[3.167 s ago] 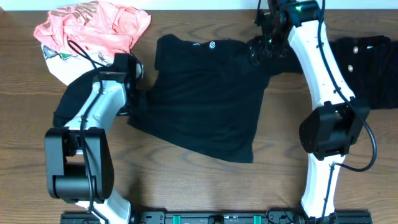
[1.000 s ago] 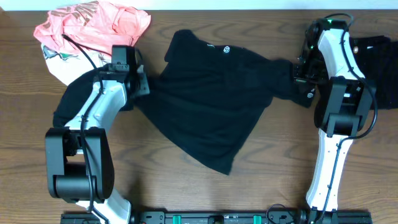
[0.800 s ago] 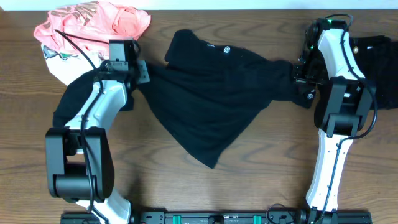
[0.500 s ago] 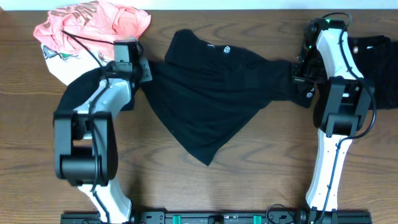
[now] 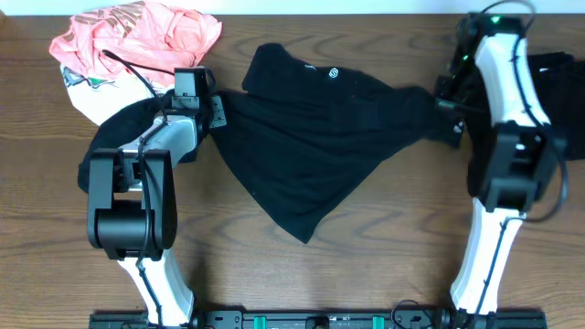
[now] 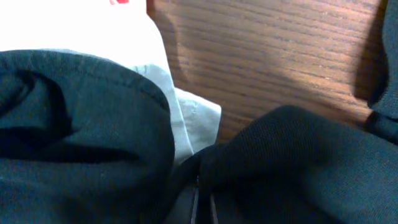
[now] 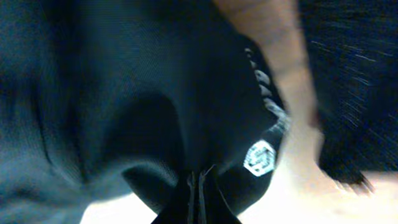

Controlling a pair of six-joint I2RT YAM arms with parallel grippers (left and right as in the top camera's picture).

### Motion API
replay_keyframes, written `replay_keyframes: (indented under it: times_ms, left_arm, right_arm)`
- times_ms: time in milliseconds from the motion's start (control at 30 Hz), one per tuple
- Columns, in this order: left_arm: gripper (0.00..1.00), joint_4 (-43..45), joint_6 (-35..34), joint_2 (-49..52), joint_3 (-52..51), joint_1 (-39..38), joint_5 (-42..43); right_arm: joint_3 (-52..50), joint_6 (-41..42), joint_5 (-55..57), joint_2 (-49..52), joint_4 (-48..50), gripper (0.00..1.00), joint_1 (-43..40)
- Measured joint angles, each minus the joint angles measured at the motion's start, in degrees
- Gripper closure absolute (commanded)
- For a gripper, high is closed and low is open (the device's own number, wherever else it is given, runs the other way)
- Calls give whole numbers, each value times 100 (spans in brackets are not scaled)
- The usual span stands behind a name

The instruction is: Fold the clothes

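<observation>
My right gripper should next draw back over the bare tabletop nearer my base and release the shirt's bunched end there, since it now crowds the black clothing.
A black T-shirt (image 5: 315,146) with a small white neck logo (image 5: 335,73) lies stretched across the table's middle, its lower corner pointing toward the front edge. My left gripper (image 5: 217,110) is shut on the shirt's left edge, and in the left wrist view the closed jaws pinch dark cloth (image 6: 280,155) at my left gripper (image 6: 202,202). My right gripper (image 5: 447,99) is shut on the shirt's right end. The right wrist view shows my right gripper (image 7: 196,186) with its fingers together on bunched black fabric beside a white hexagonal label (image 7: 260,157).
A pink garment (image 5: 137,35) and a white one (image 5: 78,91) lie heaped at the back left, with another dark garment (image 5: 110,146) under the left arm. A black piece of clothing (image 5: 559,100) lies at the far right edge.
The left gripper has moved slightly right and toward the back, still holding the shirt. The shirt's lower corner has drawn left and in. The right arm has shifted right and slightly toward the front.
</observation>
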Motion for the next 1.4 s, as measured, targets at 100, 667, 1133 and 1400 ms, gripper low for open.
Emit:
replay_keyframes:
  times_ms: [100,667,1133,1400]
  left_arm:
    - [94,-22,0,0,0,0,0]
    - [94,-13,7,2,0,-31,0]
    - [94,271,20,2,0,-212,0]
    - [94,-310,20,2,0,-514,0]
  right_arm:
    - [0,20,20,-610,-221,99,11]
    - [-2092,212,649,-2090,-442,99,345]
    - [-4621,568,662,-4798,507,99,343]
    - [-5115,590,667,-5016,544,99,343]
